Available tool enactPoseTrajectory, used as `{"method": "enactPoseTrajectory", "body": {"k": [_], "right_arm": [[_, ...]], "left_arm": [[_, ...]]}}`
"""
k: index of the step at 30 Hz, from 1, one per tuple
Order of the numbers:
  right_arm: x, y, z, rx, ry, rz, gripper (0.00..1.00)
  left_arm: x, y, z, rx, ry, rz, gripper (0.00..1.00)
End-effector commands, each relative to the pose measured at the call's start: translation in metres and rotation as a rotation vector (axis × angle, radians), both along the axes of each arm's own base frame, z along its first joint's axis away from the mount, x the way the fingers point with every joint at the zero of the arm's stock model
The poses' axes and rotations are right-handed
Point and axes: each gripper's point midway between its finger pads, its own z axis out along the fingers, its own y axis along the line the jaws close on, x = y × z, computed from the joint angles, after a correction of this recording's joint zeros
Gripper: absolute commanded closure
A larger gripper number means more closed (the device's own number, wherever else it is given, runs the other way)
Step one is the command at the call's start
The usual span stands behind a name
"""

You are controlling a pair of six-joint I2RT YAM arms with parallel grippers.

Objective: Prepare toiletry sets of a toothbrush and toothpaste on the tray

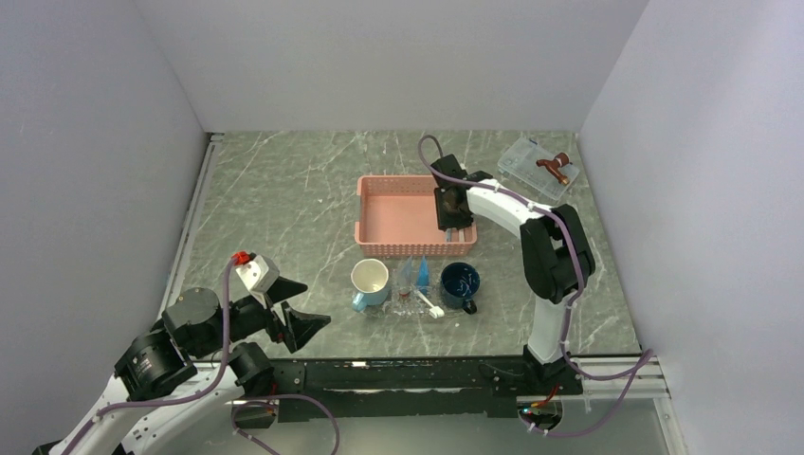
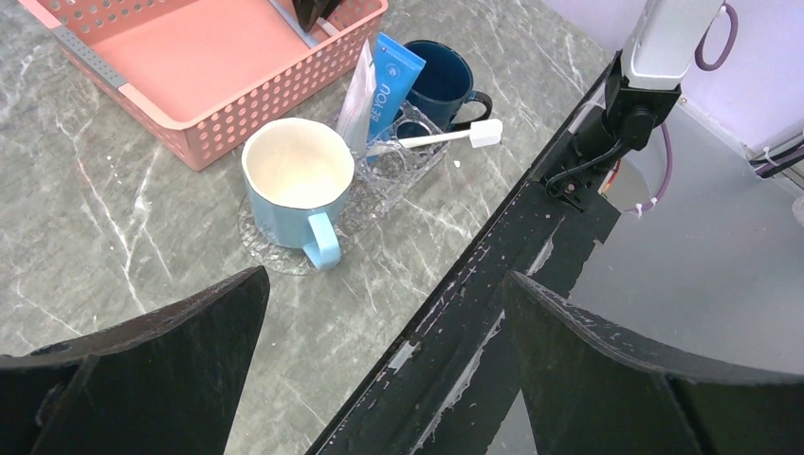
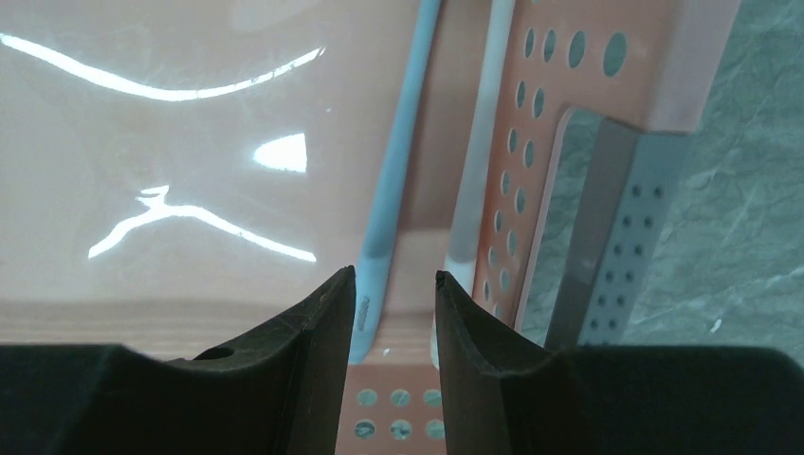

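Observation:
My right gripper needs to edge off the whitish toothbrush next, because one finger overlaps it. Then it will lower its fingers around the pale blue toothbrush handle.
The clear tray point(image 1: 406, 310) lies in front of the pink basket point(image 1: 379, 194). On it lie two toothpaste tubes point(image 1: 413, 273) and one toothbrush point(image 1: 429, 303). The left wrist view shows the tray point(image 2: 270, 254), a blue toothpaste tube point(image 2: 393, 81) and the toothbrush point(image 2: 436, 139). My right gripper point(image 1: 453, 216) is low inside the basket's right end. It point(image 3: 393, 275) is open, its fingers either side of the end of a pale blue toothbrush handle point(image 3: 393, 180). A second whitish toothbrush point(image 3: 479, 142) lies against the basket wall point(image 3: 540, 152). My left gripper point(image 1: 296, 318) is open and empty at the near left, and it point(image 2: 387, 275) hangs over the table's front edge.
A light blue mug point(image 1: 370, 282) stands on the tray's left end and a dark blue mug point(image 1: 460, 282) at its right end. A small clear box point(image 1: 533, 163) with a brown object on it sits at the back right. The black front rail point(image 2: 493, 265) runs below the table edge.

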Motion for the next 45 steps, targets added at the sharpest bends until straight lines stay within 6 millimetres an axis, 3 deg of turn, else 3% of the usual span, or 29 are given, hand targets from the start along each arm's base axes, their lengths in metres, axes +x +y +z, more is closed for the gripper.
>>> {"method": "enactPoseTrajectory", "body": {"k": [1,14,19,27,29,34,45], "right_arm": [[0.024,0.010,0.005,0.070,-0.042,-0.011,0.61],[0.027,0.009,-0.030,0.065,0.024,-0.021,0.62],[0.026,0.007,-0.037,0.052,0.034,-0.018,0.70],[0.025,0.008,-0.040,0.051,0.040,-0.004,0.99],[0.024,0.008,-0.040,0.055,0.044,0.000,1.00],[0.027,0.012,-0.027,0.074,0.012,0.011,1.00],[0.026,0.029,0.035,0.152,-0.121,0.074,1.00]], "left_arm": [[0.002,-0.002,0.010,-0.035,-0.027,0.003,0.01],[0.005,-0.002,0.009,-0.028,-0.023,0.012,0.01],[0.006,-0.003,0.008,-0.022,-0.021,0.012,0.00],[0.007,-0.003,0.008,-0.024,-0.021,0.013,0.01],[0.007,-0.003,0.008,-0.023,-0.020,0.014,0.01],[0.007,-0.003,0.009,-0.024,-0.023,0.015,0.01],[0.008,-0.003,0.009,-0.025,-0.024,0.017,0.01]]}}
